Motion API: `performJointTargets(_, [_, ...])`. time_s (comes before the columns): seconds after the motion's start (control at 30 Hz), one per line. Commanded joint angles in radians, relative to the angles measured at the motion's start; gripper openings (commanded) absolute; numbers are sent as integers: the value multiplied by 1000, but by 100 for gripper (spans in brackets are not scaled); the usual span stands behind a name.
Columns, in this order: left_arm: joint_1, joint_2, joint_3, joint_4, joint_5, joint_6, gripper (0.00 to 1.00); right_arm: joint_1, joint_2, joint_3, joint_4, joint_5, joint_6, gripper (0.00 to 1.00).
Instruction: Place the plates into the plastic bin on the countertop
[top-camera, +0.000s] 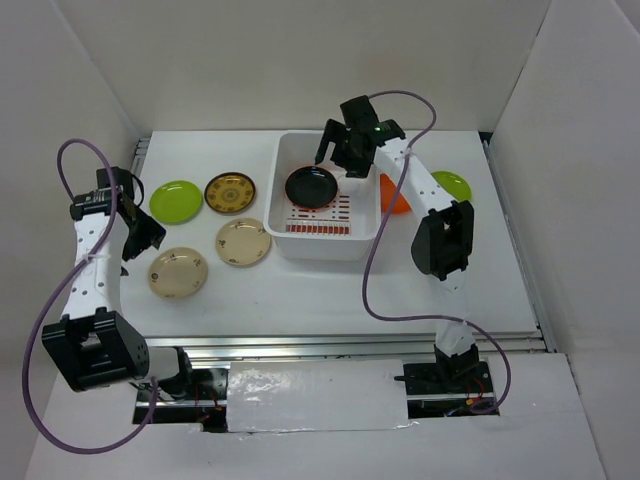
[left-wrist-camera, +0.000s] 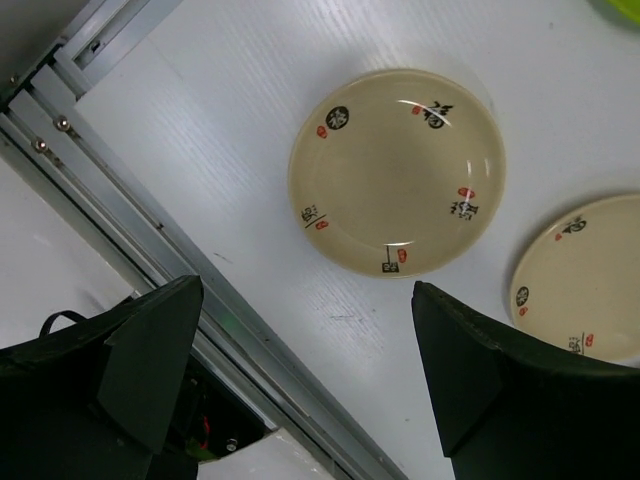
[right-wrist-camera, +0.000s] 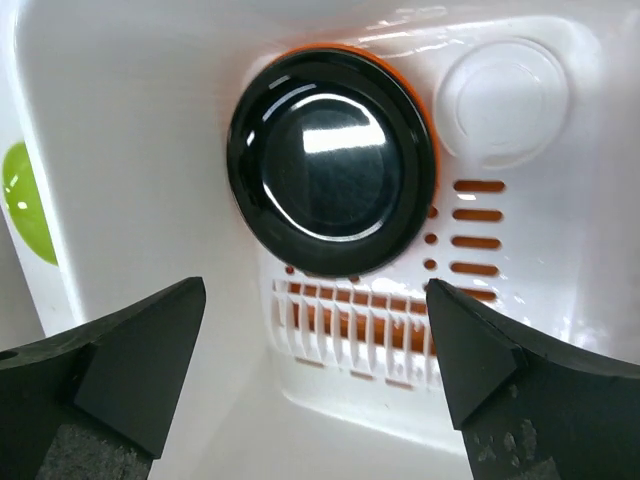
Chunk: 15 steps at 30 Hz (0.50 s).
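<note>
My left gripper is open and should next move down and back toward the metal bar, onto the near cream plate's rim (top-camera: 164, 293) (left-wrist-camera: 301, 217) on the bar's side, because bare countertop leaves that rim clear.
The white plastic bin (top-camera: 290, 150) stands mid-table. A black plate (top-camera: 311, 187) lies in it on an orange plate, whose rim (right-wrist-camera: 412, 88) shows in the right wrist view under the black plate (right-wrist-camera: 330, 175). My right gripper (top-camera: 338, 152) hangs open and empty over the bin (right-wrist-camera: 130, 120); it also shows in its wrist view (right-wrist-camera: 315, 365). Left of the bin lie a lime green plate (top-camera: 175, 201), a brown-and-gold plate (top-camera: 230, 193) and two cream plates (top-camera: 243, 242) (top-camera: 178, 272). My left gripper (top-camera: 138, 236) is open above the near cream plate (left-wrist-camera: 397, 172); its wrist view (left-wrist-camera: 310, 375) also shows the second cream plate (left-wrist-camera: 590, 290).
A second orange plate (top-camera: 393, 200) lies right of the bin, partly behind the right arm. Another lime green plate (top-camera: 453, 185) lies further right. The metal rail (left-wrist-camera: 130, 240) runs along the countertop's front edge. White walls enclose the table.
</note>
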Motion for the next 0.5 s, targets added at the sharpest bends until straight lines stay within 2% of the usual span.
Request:
performJointTargets(0.0, [37,-38,-59,6,21,-55,99,2,-177,-47,-9,38,-67,100])
performJointTargets(0.1, [83,-65,-144,57,97,-72,99,-4,-332,-149,103,-55,-92,100])
performJointTargets(0.13, [106,-76,-194,94,161,-74,99,-7,-413,-210,167,-97,-102,100])
performJointTargets(0.2, [128,-81,-237,115,228,-85,99,-22,-533,-287,247,-288,-130,100])
performJointTargets(0.23, [144,-84,-277,138,247,-92,99,-30,-575,-380,342,-366,-130,100])
performJointTargets(0.27, [151,-87,-299,152,261,-100,99,-36,-609,-435,396,-537,-117,100])
performJointTargets(0.3, [155,-91,-320,173,279,-100,99,-42,-651,-490,456,-624,-103,100])
performJointTargets(0.37, [171,-107,-388,244,319,-114,99,-56,-756,-673,672,-844,-14,100])
performJointTargets(0.4, [177,-116,-415,288,345,-115,99,-60,-793,-736,753,-905,32,100])
performJointTargets(0.43, [192,-139,-479,342,376,-114,99,-60,-858,-866,956,-957,76,100])
performJointTargets(0.47, [200,-148,-509,426,426,-127,99,-57,-883,-931,1066,-999,191,100])
